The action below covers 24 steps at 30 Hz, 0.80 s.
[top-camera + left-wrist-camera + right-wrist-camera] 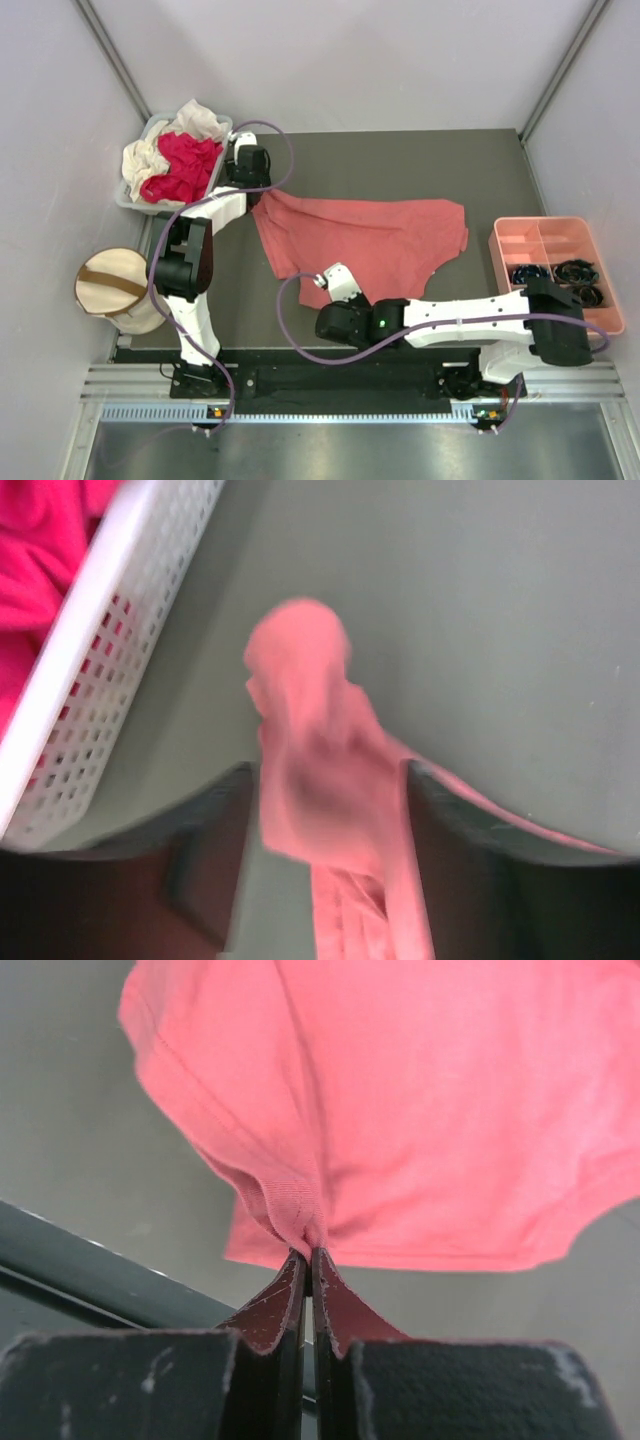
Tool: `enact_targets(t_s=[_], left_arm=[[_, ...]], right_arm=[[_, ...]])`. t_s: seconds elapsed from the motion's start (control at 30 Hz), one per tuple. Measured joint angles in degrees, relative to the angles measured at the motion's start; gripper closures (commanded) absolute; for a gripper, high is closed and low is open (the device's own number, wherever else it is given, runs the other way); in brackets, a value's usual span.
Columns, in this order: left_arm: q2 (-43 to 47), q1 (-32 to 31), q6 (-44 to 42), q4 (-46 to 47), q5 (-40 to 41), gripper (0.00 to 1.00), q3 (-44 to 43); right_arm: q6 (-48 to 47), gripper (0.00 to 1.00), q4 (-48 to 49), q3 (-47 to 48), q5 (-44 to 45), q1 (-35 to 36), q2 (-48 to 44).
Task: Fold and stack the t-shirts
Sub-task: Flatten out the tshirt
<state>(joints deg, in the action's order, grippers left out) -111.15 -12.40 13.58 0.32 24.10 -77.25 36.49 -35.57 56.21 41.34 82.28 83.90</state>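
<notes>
The robot's left gripper needs to move down next, away from the basket and onto the salmon-pink t-shirt's corner (266,201) (324,788), because the bunch of the t-shirt sits loose between its open fingers.
A large salmon-pink t-shirt (370,235) lies spread on the dark mat. My left gripper (254,192) is at its far left corner, beside the basket. In the left wrist view its jaws (325,780) stand apart, open, with a blurred bunch of the pink t-shirt (310,730) loose between them. My right gripper (320,282) is at the shirt's near left edge. It is shut (310,1252) on a pinched fold of the hem (290,1205). A magenta-red t-shirt (185,165) and a cream-white t-shirt (200,120) are heaped in the basket.
The white mesh basket (133,200) stands at the far left corner, close to my left gripper (110,650). A cream fabric bin (115,285) sits left of the mat. A pink compartment tray (497,250) holding dark items is on the right. A dark rail (90,1280) runs along the near edge.
</notes>
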Motion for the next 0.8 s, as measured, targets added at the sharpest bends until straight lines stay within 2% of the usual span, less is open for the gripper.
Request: enact_targets(t_s=[0.13, 0.27, 0.7, 0.77, 0.8], left_arm=[[0.0, 0.0, 1.2, -1.8, -0.3, 0.04, 0.0], [0.0, 0.0, 1.6, -2.6, -0.2, 0.03, 0.0], [0.0, 0.0, 2.6, -4.0, -0.6, 0.03, 0.0], [0.0, 0.0, 2.8, -4.0, -0.7, 0.07, 0.1], [0.0, 0.0, 2.8, -4.1, -0.8, 0.13, 0.1]], right_arm=[[3.1, 1.0, -4.9, -0.7, 1.6, -0.3, -1.9], [8.0, 1.0, -9.9, -2.4, 2.7, -0.5, -4.3], [25.7, 1.0, -30.3, -3.8, 8.2, -2.8, -17.4], [27.8, 1.0, -32.9, -4.1, 8.9, -3.5, -18.2], [28.5, 1.0, -33.9, -4.1, 9.2, -3.8, -18.5]])
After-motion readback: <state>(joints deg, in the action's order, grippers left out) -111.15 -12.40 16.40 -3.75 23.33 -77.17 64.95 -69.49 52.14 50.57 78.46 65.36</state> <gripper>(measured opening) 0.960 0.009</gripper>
